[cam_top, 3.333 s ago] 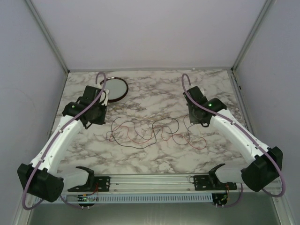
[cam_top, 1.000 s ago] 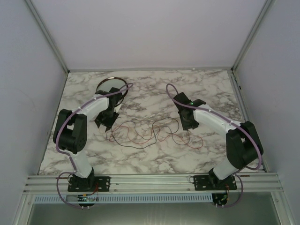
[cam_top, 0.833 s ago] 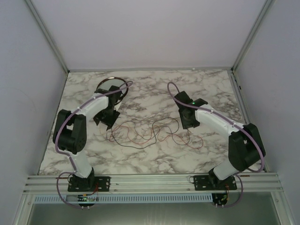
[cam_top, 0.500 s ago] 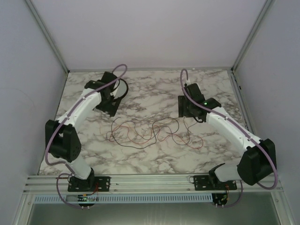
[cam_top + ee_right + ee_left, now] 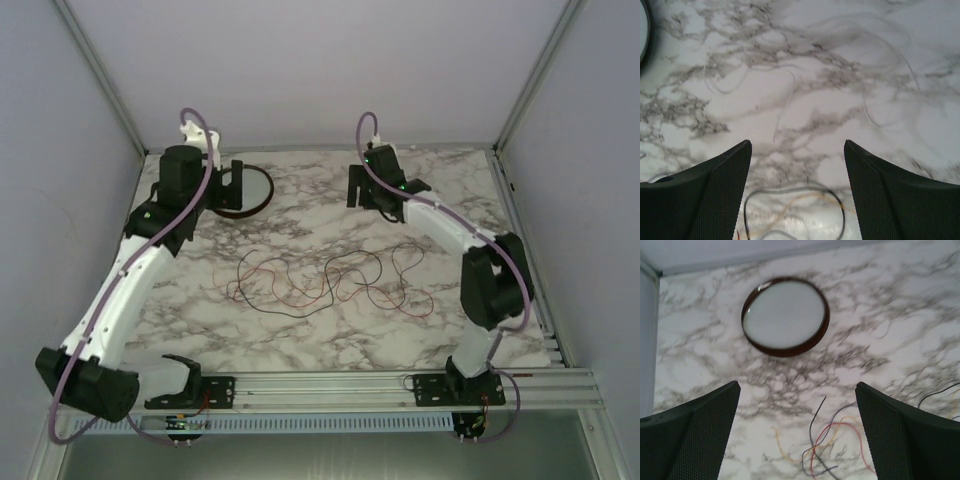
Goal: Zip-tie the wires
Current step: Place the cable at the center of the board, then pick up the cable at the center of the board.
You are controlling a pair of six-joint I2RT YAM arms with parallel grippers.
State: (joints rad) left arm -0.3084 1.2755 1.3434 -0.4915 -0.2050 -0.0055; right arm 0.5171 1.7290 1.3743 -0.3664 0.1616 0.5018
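The right gripper comes down open onto the near end of the white wire (image 5: 776, 131) next, because that straight part points in between its parted fingers.
The wires (image 5: 320, 285) lie with thin white wire toward the far side and a loose tangle of thin red and dark strands on the middle of the marble table. Their left ends (image 5: 832, 440) show low between the left fingers, with a yellow strand among them. A dark loop of the wires (image 5: 795, 210) shows low in the right wrist view. My left gripper (image 5: 235, 180) hangs open above the round dish, nothing between its fingers (image 5: 695, 435). My right gripper (image 5: 355, 187) hovers open over the far middle of the table, its fingers (image 5: 890, 195) empty. Both grippers are well clear of the wires.
A round dark-rimmed dish (image 5: 262, 197) with a pale inside sits at the far left; it also shows as the dish (image 5: 785, 315) ahead of the left gripper. Grey walls close the table on three sides. A metal rail (image 5: 320, 385) with both arm bases runs along the near edge.
The left arm has lifted, and both have swung back from the wire ends toward the far side of the table. Both grippers have opened. The wires lie as before.
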